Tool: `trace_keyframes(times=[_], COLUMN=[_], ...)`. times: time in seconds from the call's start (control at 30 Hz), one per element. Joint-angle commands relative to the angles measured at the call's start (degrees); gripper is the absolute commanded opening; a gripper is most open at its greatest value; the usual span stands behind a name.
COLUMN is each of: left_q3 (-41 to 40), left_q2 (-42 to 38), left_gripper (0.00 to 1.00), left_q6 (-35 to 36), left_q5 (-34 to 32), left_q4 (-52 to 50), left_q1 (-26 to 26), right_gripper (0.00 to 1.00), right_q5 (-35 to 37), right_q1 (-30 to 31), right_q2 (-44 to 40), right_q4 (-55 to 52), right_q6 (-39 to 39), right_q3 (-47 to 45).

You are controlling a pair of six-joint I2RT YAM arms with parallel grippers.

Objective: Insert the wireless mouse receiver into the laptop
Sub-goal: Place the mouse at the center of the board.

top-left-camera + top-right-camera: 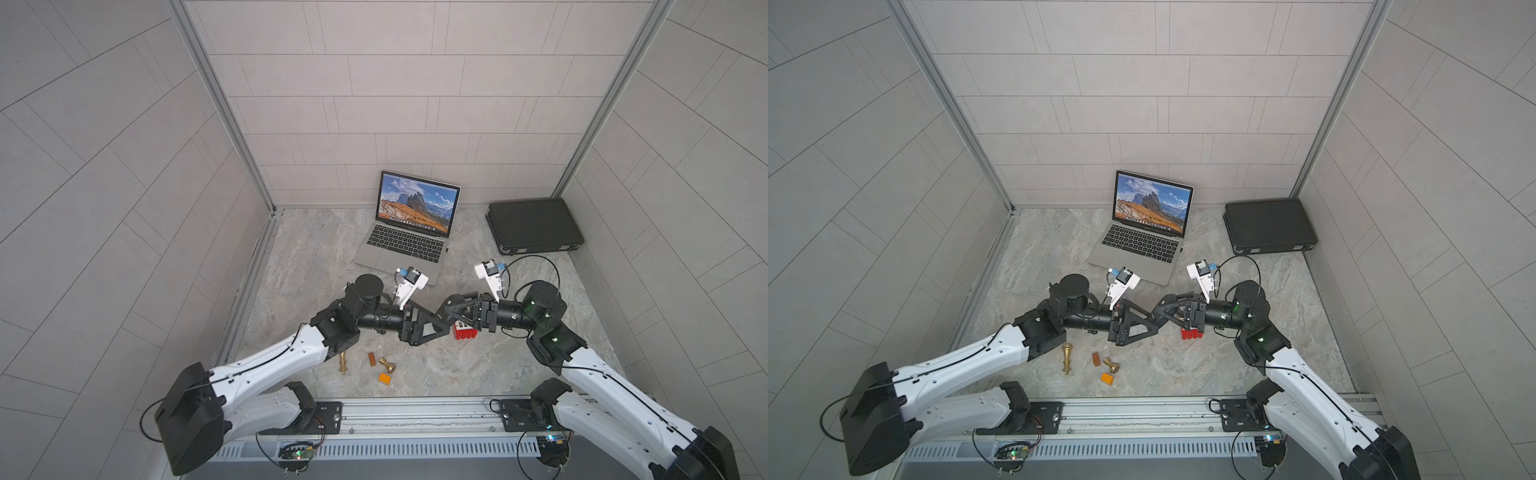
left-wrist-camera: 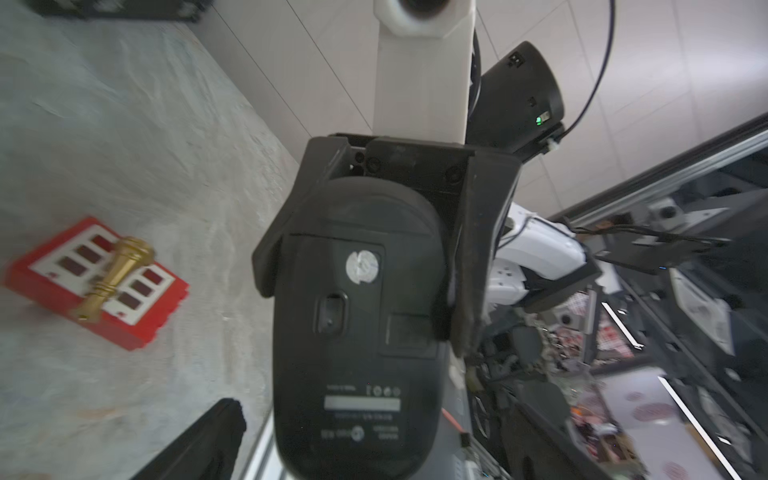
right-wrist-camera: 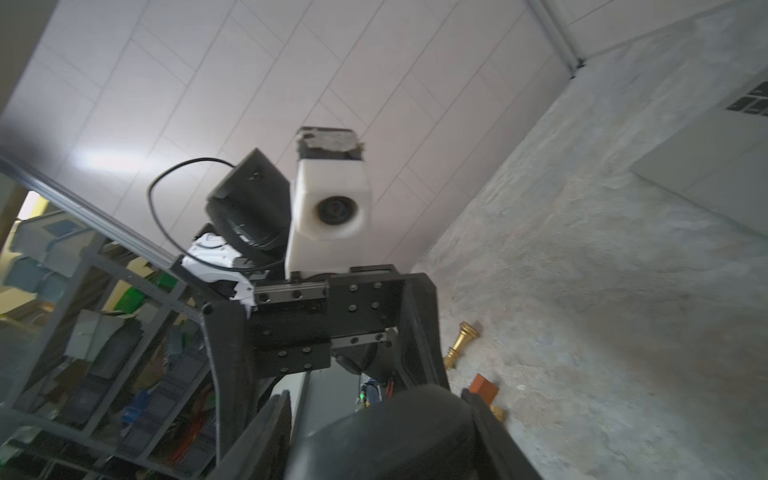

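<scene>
The mouse's bottom faces sideways, so next I need to turn my right gripper until its fingers point down. Then I need to lower the mouse and let it go, as open tabletop before the laptop (image 1: 386, 259) is below the gripper.
The silver laptop (image 1: 386, 259) (image 1: 1121, 259) stands open at the back of the table, its mountain wallpaper lit. Both arms meet in mid-air in front of it. A black oval mouse (image 2: 361, 311) (image 3: 386, 432) shows its underside in the left wrist view, with the right gripper's fingers (image 2: 469, 270) pressed against both its sides. My right gripper (image 1: 451, 305) (image 3: 382, 440) is shut on the mouse. My left gripper (image 1: 446, 322) (image 2: 365, 457) faces it with its jaws spread wide, apart from the mouse. The wireless mouse receiver shows at the laptop's right edge.
A red block (image 1: 464, 332) (image 2: 95, 282) lies under the right gripper, with a gold chess piece (image 2: 116, 278) on it. Two gold chess pieces (image 1: 343, 362) (image 1: 387, 365), a brown block (image 1: 372, 359) and an orange block (image 1: 385, 379) lie near the front. A flat black case (image 1: 536, 226) sits back right.
</scene>
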Motion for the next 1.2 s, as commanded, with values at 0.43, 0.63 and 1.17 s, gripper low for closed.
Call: trace_keyframes(times=[0.43,0.63,1.17], left_q3=[-8.4,-9.0,-16.7], left_q2=[-13.0,-12.7,-6.7], left_gripper=[1.00,1.00,1.00], left_q6=[16.3,15.4,25.5], left_q5=[-53.8,-51.9,-62.7], left_q4=[-19.9,-20.0,3.3], left_q1=[7.9,10.0,34.5], right_gripper=[0.37,0.39,1.00], right_q5=[52.0,62.6,66.3], right_q1=[17.2,23.1,18.0], right_q2=[42.2,60.6,40.8], right_q4=[-46.2,-55.4,-38.7], right_q6=[-36.3,-40.6,-34.1], right_q3=[31.8,46.7,36.0])
